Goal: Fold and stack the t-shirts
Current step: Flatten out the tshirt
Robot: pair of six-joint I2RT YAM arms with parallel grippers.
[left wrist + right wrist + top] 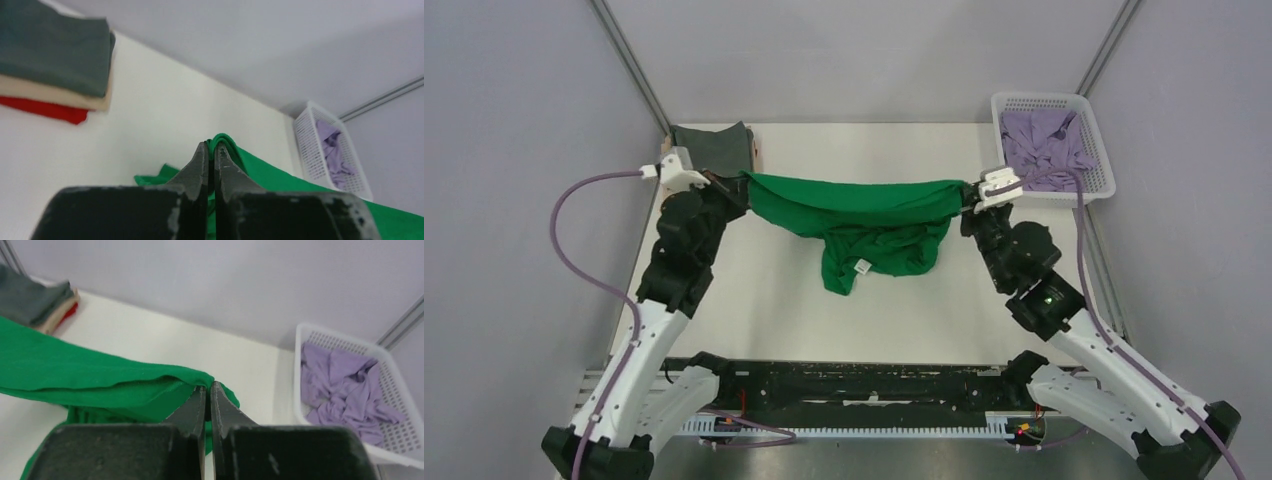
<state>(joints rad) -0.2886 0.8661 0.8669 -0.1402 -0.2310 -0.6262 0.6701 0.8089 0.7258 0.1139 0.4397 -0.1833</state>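
I will lift my left gripper next, swing it outward and down, and let go of the cloth on the tabletop [806, 145] [167, 82] next to the stack, because that spot is outward and below it.
The bright green t-shirt [864, 215] hangs stretched between my two grippers above the middle of the table, its lower part sagging onto the table. My left gripper [742, 184] is shut on its left end; the left wrist view shows green cloth [280, 175] pinched at the gripper's tips [212, 146]. My right gripper [969, 196] is shut on its right end; the right wrist view shows the cloth [100, 385] pinched at that gripper's tips [208, 386]. A folded stack with the dark grey t-shirt [714, 148] on top lies at the back left; tan [50, 95] and red [45, 111] shirts lie under it.
A white mesh basket [1096, 140] at the back right holds a crumpled lavender t-shirt [1044, 145]. Grey walls enclose the table on three sides. The arm bases and a black rail [864, 385] sit at the near edge.
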